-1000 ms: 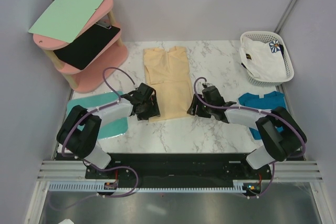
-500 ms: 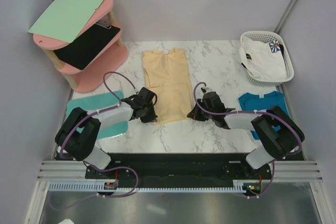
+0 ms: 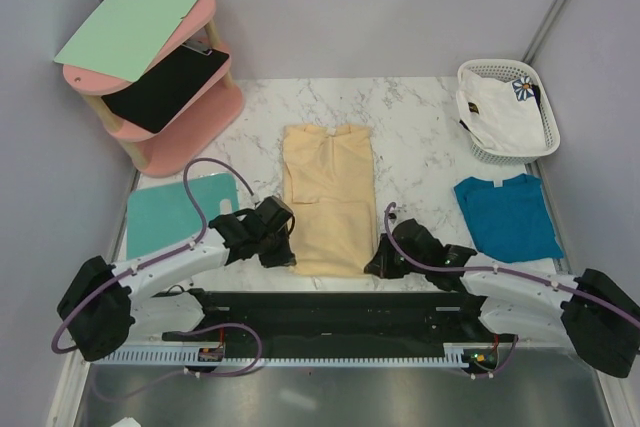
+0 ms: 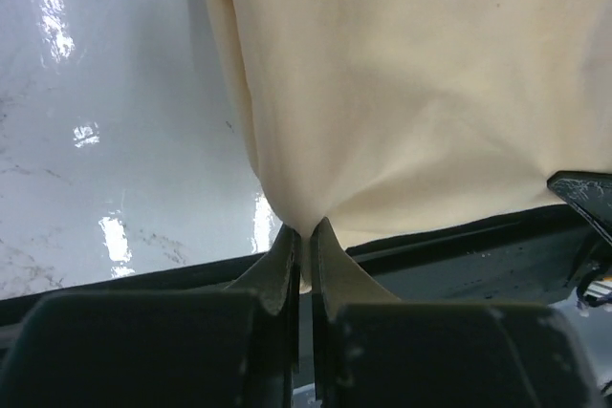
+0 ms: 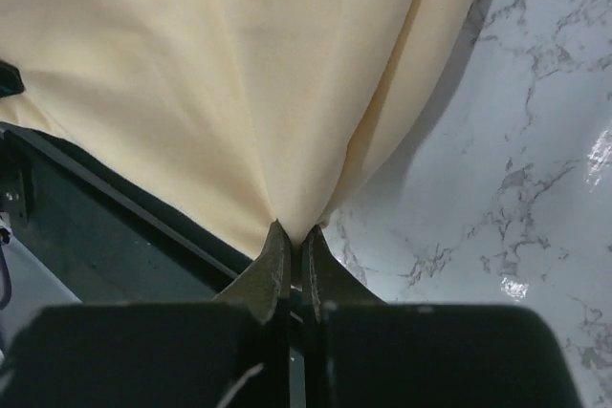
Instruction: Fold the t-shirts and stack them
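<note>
My left gripper lifts its hem corner of the yellow t-shirt [image 3: 328,197] next, then carries that corner outward over the t-shirt to the far end of the t-shirt.
The pale yellow t-shirt [image 3: 328,197] lies lengthwise in the middle of the marble table, its hem at the near edge. My left gripper [image 3: 284,255] is shut on the hem's left corner [image 4: 304,222]. My right gripper [image 3: 377,265] is shut on the right corner [image 5: 295,226]. In both wrist views the yellow cloth fans away from the pinched tips. The teal-blue t-shirt [image 3: 508,216] lies flat at the right. A white t-shirt with a flower print [image 3: 502,112] sits in the basket.
A white lattice basket [image 3: 533,75] stands at the back right. A turquoise board [image 3: 175,211] lies at the left. A pink three-tier shelf [image 3: 205,107] with a green and a black clipboard stands at the back left. The black base rail [image 3: 350,312] runs along the near edge.
Both grippers shut on the yellow shirt's near corners and pulled it toward the near edge; the shirt slid down the table and both arms stretched low and outward.
</note>
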{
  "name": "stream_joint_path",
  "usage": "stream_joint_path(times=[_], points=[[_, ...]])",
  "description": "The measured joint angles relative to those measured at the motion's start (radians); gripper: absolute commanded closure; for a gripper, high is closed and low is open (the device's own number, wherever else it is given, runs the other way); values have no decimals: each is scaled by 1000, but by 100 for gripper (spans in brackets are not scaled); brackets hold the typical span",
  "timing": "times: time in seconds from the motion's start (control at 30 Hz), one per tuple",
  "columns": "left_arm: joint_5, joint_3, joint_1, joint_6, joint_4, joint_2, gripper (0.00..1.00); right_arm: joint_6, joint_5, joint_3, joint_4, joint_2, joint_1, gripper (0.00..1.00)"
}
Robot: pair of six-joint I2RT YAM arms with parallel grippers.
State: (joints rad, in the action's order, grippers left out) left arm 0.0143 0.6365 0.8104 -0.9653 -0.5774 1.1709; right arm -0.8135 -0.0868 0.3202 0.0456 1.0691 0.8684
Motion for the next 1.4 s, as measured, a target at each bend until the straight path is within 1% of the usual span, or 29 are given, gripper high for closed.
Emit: stream_joint_path(times=[0.07, 0.13, 0.2, 0.33, 0.43, 0.5, 0.63, 0.87, 1.0, 1.1, 1.13, 1.17, 1.2, 1.23, 1.27, 1.3, 1.33, 1.4], points=[[6, 21, 0, -5, -39, -33, 98, -1, 21, 13, 51, -62, 7, 100], [19, 83, 0, -6, -98, -41, 98, 8, 55, 58, 110, -92, 8, 100], [56, 185, -2, -2, -153, -35, 98, 29, 98, 137, 167, -92, 9, 100], [114, 396, -30, 35, -206, 12, 98, 85, 195, 311, 232, -45, 9, 100], [138, 521, -74, 78, -216, 66, 98, 145, 272, 454, 253, 25, 5, 100], [146, 594, -129, 114, -225, 113, 98, 190, 322, 546, 254, 85, -5, 100], [151, 727, -203, 191, -240, 227, 98, 275, 372, 676, 241, 213, -72, 100], [135, 920, -278, 305, -236, 455, 98, 357, 353, 779, 176, 419, -241, 100], [111, 1024, -318, 346, -233, 596, 98, 383, 325, 846, 145, 534, -288, 99], [84, 1098, -351, 365, -232, 699, 98, 396, 295, 915, 127, 634, -317, 94], [73, 1120, -362, 369, -232, 729, 92, 399, 281, 938, 126, 668, -328, 85], [59, 1141, -374, 372, -233, 757, 89, 401, 268, 964, 124, 701, -340, 77], [42, 1164, -385, 376, -235, 786, 77, 401, 258, 988, 119, 733, -352, 68], [24, 1192, -396, 379, -240, 814, 44, 401, 248, 1010, 116, 764, -367, 58], [-2, 1230, -411, 383, -240, 850, 31, 401, 240, 1031, 110, 794, -380, 51], [-18, 1255, -421, 395, -238, 874, 22, 399, 239, 1052, 102, 824, -395, 45], [-34, 1294, -433, 395, -242, 904, 14, 396, 238, 1073, 96, 851, -409, 26], [-57, 1369, -455, 407, -236, 958, 9, 388, 246, 1101, 67, 894, -430, 6]])
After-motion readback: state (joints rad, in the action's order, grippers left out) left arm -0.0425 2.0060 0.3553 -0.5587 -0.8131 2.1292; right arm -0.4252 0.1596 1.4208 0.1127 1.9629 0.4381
